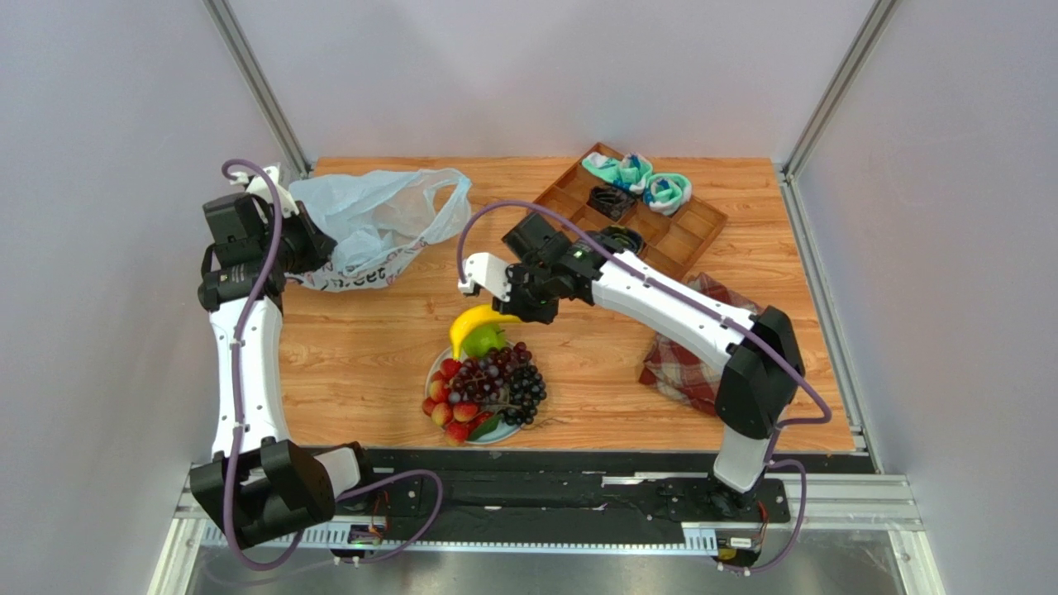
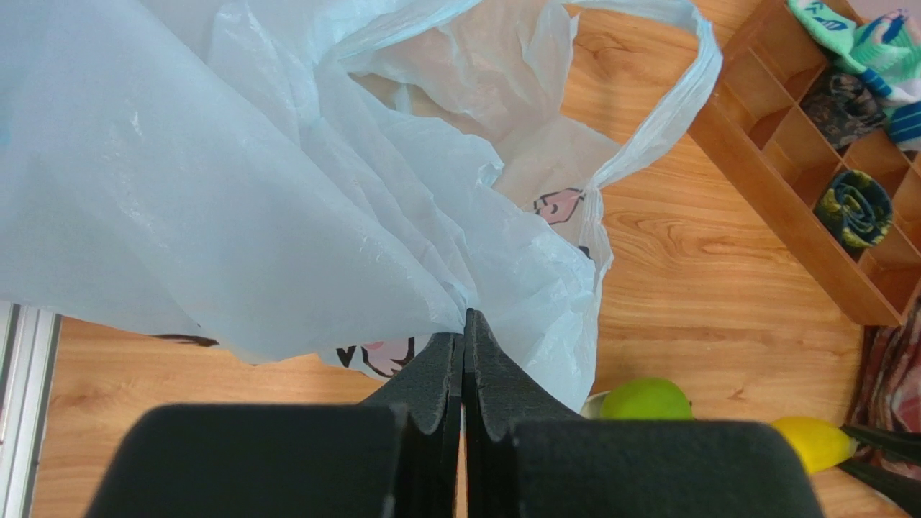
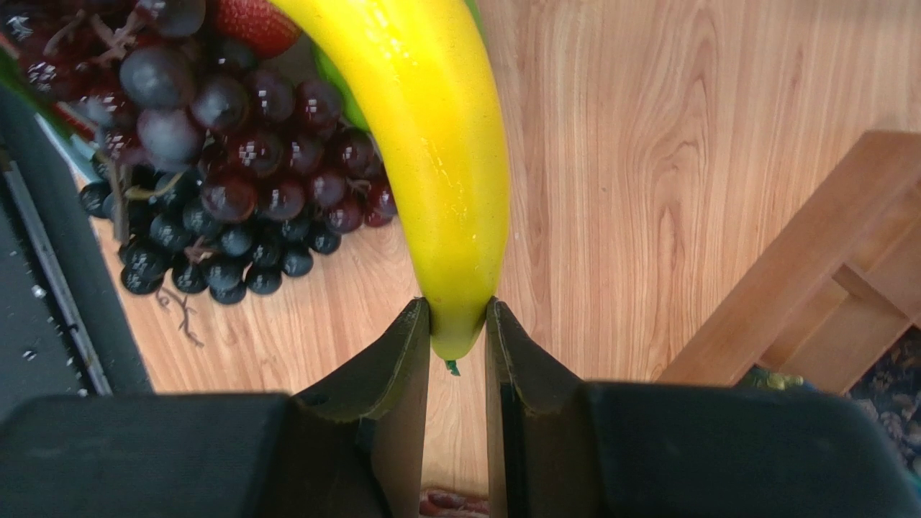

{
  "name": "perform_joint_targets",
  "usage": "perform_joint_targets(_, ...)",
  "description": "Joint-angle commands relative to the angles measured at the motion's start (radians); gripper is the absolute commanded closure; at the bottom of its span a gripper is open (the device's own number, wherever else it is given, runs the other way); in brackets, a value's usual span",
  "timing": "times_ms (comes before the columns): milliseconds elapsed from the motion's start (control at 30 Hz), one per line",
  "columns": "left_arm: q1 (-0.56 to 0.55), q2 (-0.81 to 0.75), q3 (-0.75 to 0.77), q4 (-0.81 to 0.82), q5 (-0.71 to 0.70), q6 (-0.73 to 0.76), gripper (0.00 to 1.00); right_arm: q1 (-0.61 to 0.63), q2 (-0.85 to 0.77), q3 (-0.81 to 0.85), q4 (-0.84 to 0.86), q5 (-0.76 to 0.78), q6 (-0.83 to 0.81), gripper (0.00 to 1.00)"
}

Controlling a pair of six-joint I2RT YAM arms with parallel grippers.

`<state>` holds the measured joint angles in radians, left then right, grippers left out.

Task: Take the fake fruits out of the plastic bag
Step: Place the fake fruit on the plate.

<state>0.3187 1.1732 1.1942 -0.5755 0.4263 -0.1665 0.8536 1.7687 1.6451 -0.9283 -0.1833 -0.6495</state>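
The other fruits lie on the plate, so I will lower my right gripper back and down toward the far edge of the grapes [image 3: 359,162] and let go of the banana [image 3: 432,140].
The pale-blue plastic bag [image 1: 373,223] lies at the back left of the table, its mouth toward the right. My left gripper [image 2: 465,324] is shut on a fold of the bag [image 2: 270,183]. My right gripper [image 3: 456,329] is shut on the tip of the yellow banana [image 3: 432,140], which hangs over the plate [image 1: 497,435]. On the plate lie the dark purple grapes [image 1: 515,378], the red fruits [image 1: 450,407] and the green fruit [image 1: 482,340]. In the left wrist view the green fruit [image 2: 645,399] and banana [image 2: 813,440] show at the bottom right.
A wooden compartment tray [image 1: 686,236] with teal-white rolled socks [image 1: 646,180] stands at the back right. A red plaid cloth [image 1: 677,366] lies at the right, under my right arm. The table's left edge runs beside my left arm.
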Motion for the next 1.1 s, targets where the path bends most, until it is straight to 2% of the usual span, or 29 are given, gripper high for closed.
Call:
perform_joint_targets(0,0.025,-0.041,-0.038,0.046,-0.026,0.007,1.00,0.048,0.040,0.035,0.105,0.099,-0.022,1.00)
perform_joint_targets(567,0.026,-0.136,-0.142,0.088,0.006,0.004,1.00,0.160,0.026,-0.111,0.109,0.133,-0.001,0.99)
perform_joint_targets(667,0.026,-0.153,-0.157,0.101,0.009,-0.005,1.00,0.165,0.023,-0.122,0.118,0.163,0.007,0.92)
perform_joint_targets(700,0.026,-0.155,-0.160,0.103,0.009,-0.007,1.00,0.165,0.026,-0.125,0.127,0.172,0.007,0.83)
perform_joint_targets(767,0.028,-0.156,-0.160,0.105,0.015,-0.007,1.00,0.170,0.026,-0.136,0.138,0.215,0.011,0.75)
perform_joint_targets(800,0.026,-0.156,-0.160,0.103,0.017,-0.005,1.00,0.170,0.026,-0.137,0.144,0.225,0.011,0.66)
perform_joint_targets(867,0.026,-0.158,-0.160,0.101,0.017,-0.005,1.00,0.171,0.021,-0.137,0.146,0.238,0.013,0.61)
perform_joint_targets(933,0.028,-0.159,-0.162,0.106,0.020,-0.008,1.00,0.173,0.018,-0.137,0.149,0.251,0.020,0.50)
perform_joint_targets(1000,0.026,-0.158,-0.163,0.111,0.025,-0.013,1.00,0.173,0.011,-0.136,0.145,0.257,0.022,0.44)
perform_joint_targets(1067,0.028,-0.158,-0.165,0.117,0.031,-0.019,1.00,0.173,0.002,-0.133,0.140,0.262,0.021,0.43)
